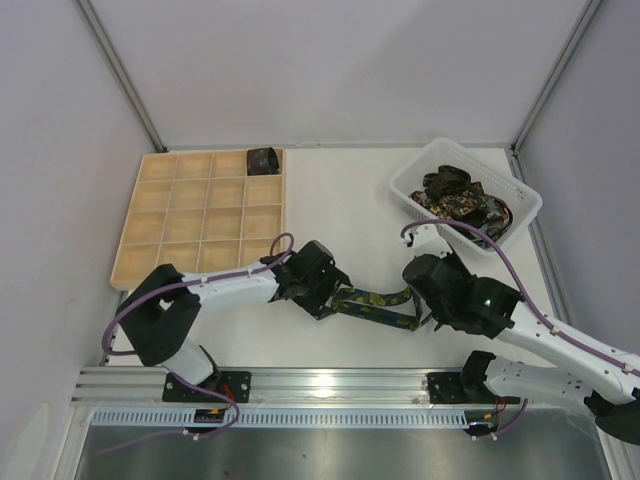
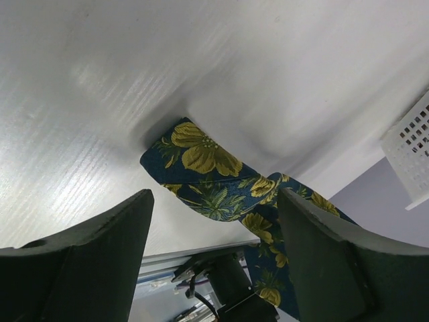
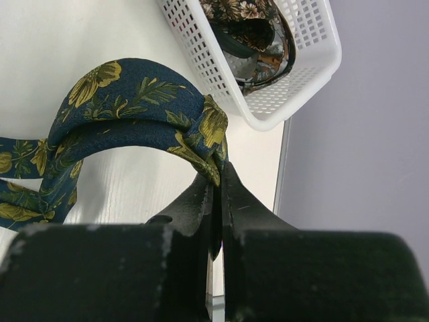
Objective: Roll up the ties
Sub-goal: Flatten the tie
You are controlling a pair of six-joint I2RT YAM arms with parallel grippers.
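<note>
My right gripper carries the folded tie down and toward the tray [image 1: 135, 215] next, over empty table, then releases it.
A navy tie with yellow-green flowers [image 1: 375, 305] lies on the white table between my two grippers. My right gripper [image 3: 219, 176] is shut on a folded part of it [image 3: 134, 107], which arches up off the table. My left gripper [image 2: 214, 221] is open, with its jaws spread wide over the tie's other end [image 2: 201, 157], which lies flat on the table and is not gripped. Several more dark ties [image 1: 455, 200] lie heaped in the white basket [image 1: 410, 195]. One rolled dark tie [image 1: 263, 160] sits in the top right cell of the wooden grid tray [image 1: 135, 215].
The white slotted basket stands at the back right and also shows in the right wrist view [image 3: 268, 107]. The wooden grid tray fills the left side. A metal rail [image 1: 340, 385] runs along the near table edge. Grey walls close the sides.
</note>
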